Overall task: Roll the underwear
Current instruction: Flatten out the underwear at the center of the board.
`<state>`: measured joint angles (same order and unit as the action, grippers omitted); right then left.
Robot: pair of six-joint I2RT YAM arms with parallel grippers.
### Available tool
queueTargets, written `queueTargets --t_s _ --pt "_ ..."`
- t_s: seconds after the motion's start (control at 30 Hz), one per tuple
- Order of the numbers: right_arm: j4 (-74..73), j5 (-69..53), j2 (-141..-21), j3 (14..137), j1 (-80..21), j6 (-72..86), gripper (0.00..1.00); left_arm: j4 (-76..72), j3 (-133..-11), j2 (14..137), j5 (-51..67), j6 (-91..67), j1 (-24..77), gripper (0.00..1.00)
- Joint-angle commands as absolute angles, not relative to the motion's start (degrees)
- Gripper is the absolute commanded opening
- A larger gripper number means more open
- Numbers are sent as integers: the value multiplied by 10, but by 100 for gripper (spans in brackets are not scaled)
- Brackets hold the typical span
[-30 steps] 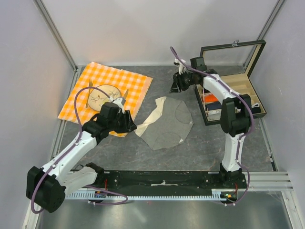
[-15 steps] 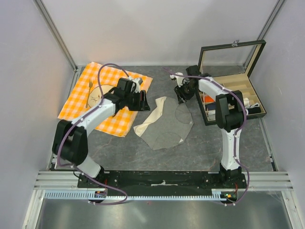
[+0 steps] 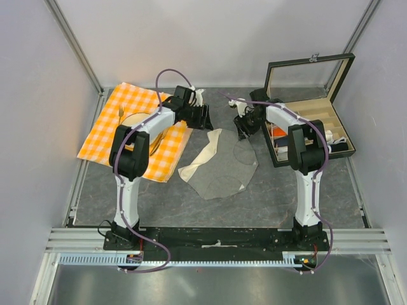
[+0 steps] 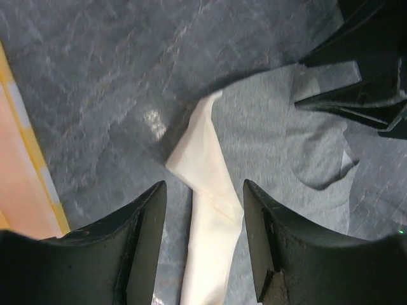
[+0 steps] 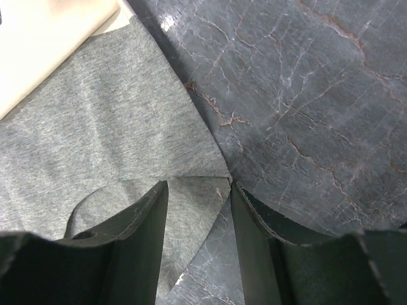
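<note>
I should next lower my left gripper onto the far corner of the underwear's cream strip, as it shows between the open fingers hovering above the tabletop.
The grey underwear [image 3: 224, 166] lies flat on the dark table, its cream-white strip [image 3: 205, 157] running along its left edge. My left gripper [image 3: 205, 119] is open just above the far end of the strip; in the left wrist view the strip [image 4: 210, 210] lies between my fingers [image 4: 143, 241]. My right gripper [image 3: 243, 129] is open over the garment's far right corner; in the right wrist view that grey corner [image 5: 197, 197] sits between my fingers [image 5: 137, 235], and the grey cloth [image 5: 108, 114] spreads to the left.
An orange-and-white checked cloth [image 3: 111, 121] with a plate [image 3: 133, 122] lies at the left. An open black box [image 3: 316, 127] holding small folded garments stands at the right. Grey walls close in the table.
My left arm has swung from the near left across the checked cloth to the strip's far end. My right gripper has come down and towards the garment's far right corner.
</note>
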<state>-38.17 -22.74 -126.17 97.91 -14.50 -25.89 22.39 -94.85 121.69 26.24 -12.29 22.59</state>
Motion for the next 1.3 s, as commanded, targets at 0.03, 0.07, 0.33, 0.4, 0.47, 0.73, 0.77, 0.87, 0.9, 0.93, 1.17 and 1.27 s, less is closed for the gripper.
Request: queueTargets --t_s 0.03,0.07,0.33,0.4,0.47,0.73,0.77,0.87,0.9,0.93,1.17,1.27 --pt "-371 -271 -1265 976 -126 -249 52 263 -1036 1277 311 -80 223 58" --pt "-370 -272 -1266 976 -123 -248 52 271 -1057 1295 309 -79 222 58" --pt "-359 -281 -1274 979 -120 -234 52 309 -1098 1332 301 -65 219 57" --pt "-359 -284 -1281 986 -120 -231 52 317 -1103 1337 302 -59 218 57" --pt "-359 -286 -1288 991 -120 -227 52 324 -1110 1341 309 -52 218 57" --pt "-366 -306 -1306 998 -120 -220 49 341 -1130 1371 331 -51 219 55" --pt "-368 -308 -1306 998 -120 -220 49 344 -1133 1374 333 -51 219 55" --pt "-369 -313 -1308 998 -120 -219 47 347 -1140 1382 331 -53 218 51" --pt "-369 -314 -1309 1000 -120 -218 47 348 -1143 1383 330 -54 218 49" --pt "-370 -314 -1310 1001 -120 -218 46 349 -1148 1385 330 -54 218 47" --pt "-374 -316 -1317 1005 -120 -216 30 350 -1168 1393 327 -60 218 27" --pt "-379 -327 -1320 1009 -120 -216 12 351 -1172 1392 330 -63 218 10"
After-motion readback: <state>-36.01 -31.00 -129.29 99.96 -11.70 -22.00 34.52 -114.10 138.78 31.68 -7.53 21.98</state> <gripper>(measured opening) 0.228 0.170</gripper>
